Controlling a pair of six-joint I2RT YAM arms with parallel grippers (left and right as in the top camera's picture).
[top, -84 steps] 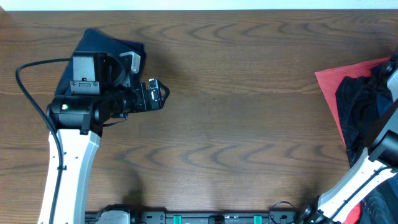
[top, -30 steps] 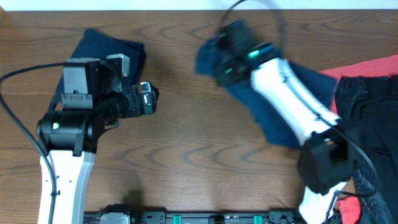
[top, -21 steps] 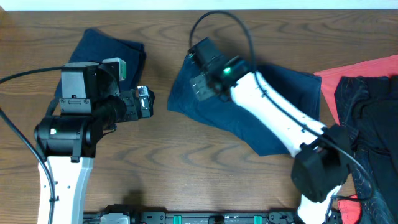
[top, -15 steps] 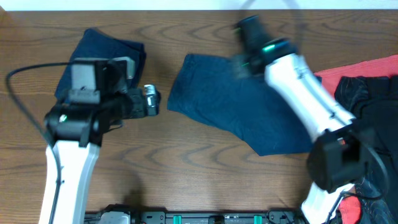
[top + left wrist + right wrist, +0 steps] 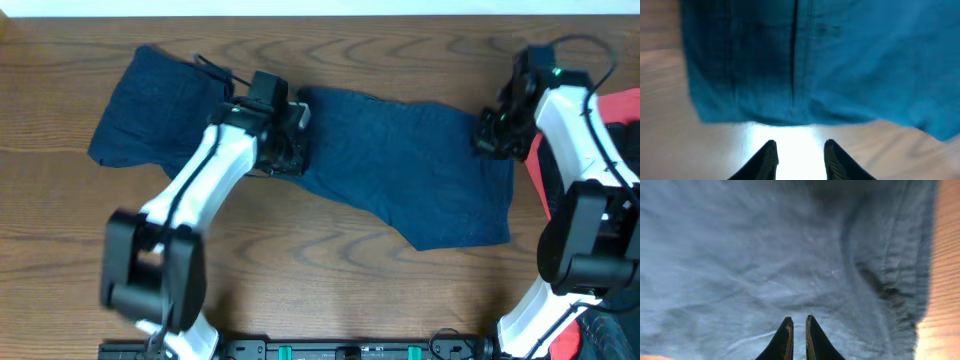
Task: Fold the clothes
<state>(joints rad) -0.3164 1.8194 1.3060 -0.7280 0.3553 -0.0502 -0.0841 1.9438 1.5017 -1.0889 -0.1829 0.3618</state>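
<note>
I move my right gripper back onto the shorts' edge by the red cloth (image 5: 906, 320) next and open to release the hem, as the fabric lies spread flat there.
Dark navy shorts (image 5: 400, 165) lie spread flat across the middle of the table. A folded navy bundle (image 5: 150, 105) sits at the far left. My left gripper (image 5: 292, 150) is at the shorts' left edge. In the left wrist view the left gripper (image 5: 801, 150) is open over bare wood, just short of the shorts' hem (image 5: 805, 75), with nothing between its fingers. My right gripper (image 5: 492, 140) is at the shorts' upper right corner. In the right wrist view the right gripper (image 5: 799, 322) has its tips almost together and held above the shorts' fabric (image 5: 765, 255), not pinching it.
A red cloth (image 5: 628, 100) shows at the right edge behind the right arm. Bare wooden table (image 5: 330, 270) lies in front of the shorts. The left arm reaches across the table between the bundle and the shorts.
The right arm laid the shorts out flat and swung to their right corner. The left arm moved right to the shorts' left edge, and its jaws narrowed.
</note>
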